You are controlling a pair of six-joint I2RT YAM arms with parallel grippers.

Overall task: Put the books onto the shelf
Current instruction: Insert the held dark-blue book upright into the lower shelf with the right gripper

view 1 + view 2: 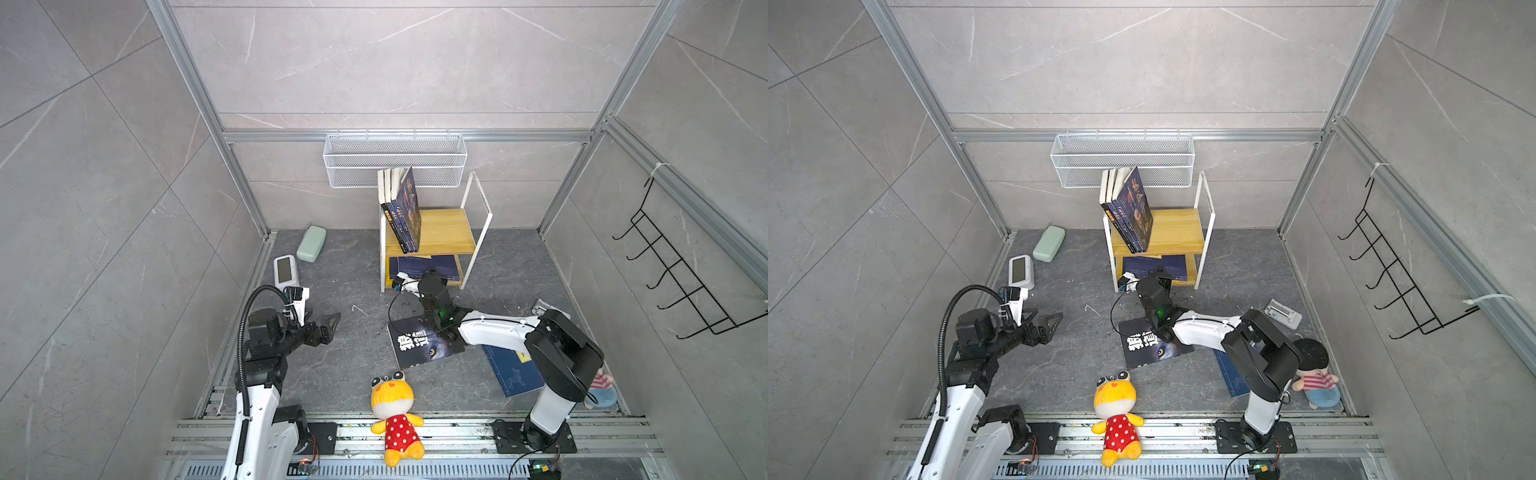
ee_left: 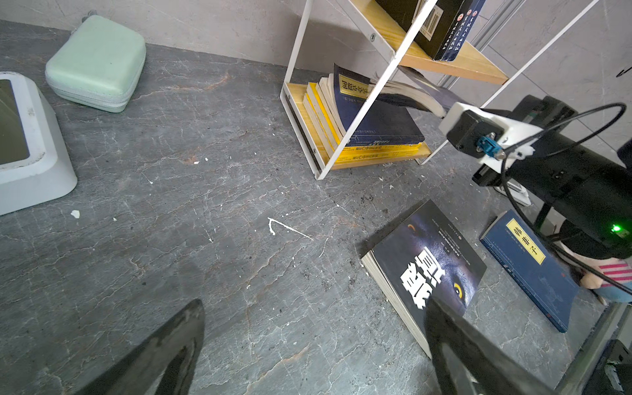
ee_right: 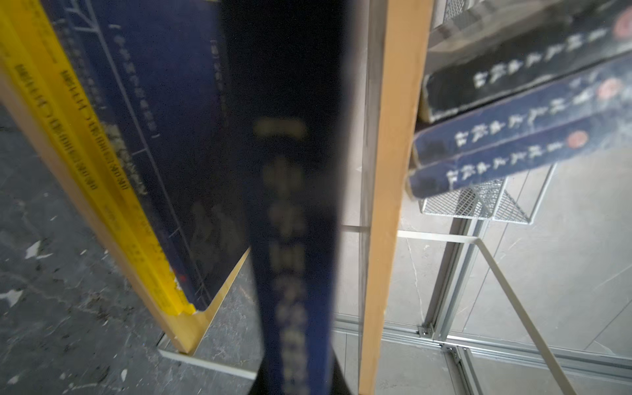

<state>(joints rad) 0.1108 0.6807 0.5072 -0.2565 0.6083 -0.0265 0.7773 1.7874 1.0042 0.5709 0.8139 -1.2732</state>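
I will move my right gripper outward and down onto the stacked navy cover (image 3: 168, 138), then release, as the held navy book (image 3: 290, 205) is still above the lower stack.
The shelf (image 1: 444, 232) (image 1: 1177, 232) stands at the back of the floor. Three books (image 1: 405, 212) (image 1: 1131, 212) lean upright on its upper board. Several navy and yellow books (image 2: 369, 136) (image 3: 113, 143) lie stacked on its lower board. My right gripper (image 1: 434, 273) (image 3: 297, 386) is at the front of the lower tier, shut on a navy book (image 3: 290, 205) (image 2: 417, 94) held between the two boards. A wolf-eye book (image 1: 419, 345) (image 2: 431, 260) and a blue book (image 1: 513, 374) (image 2: 533, 270) lie flat on the floor. My left gripper (image 1: 328, 326) (image 2: 314, 302) hovers open and empty left of the wolf-eye book.
A mint case (image 1: 311, 243) and a white screen device (image 1: 284, 270) sit at the back left. A yellow plush (image 1: 395, 411) lies on the front rail and a doll (image 1: 1312, 374) at the right. A wire basket (image 1: 395, 160) hangs above the shelf, and a hook rack (image 1: 681, 266) on the right wall.
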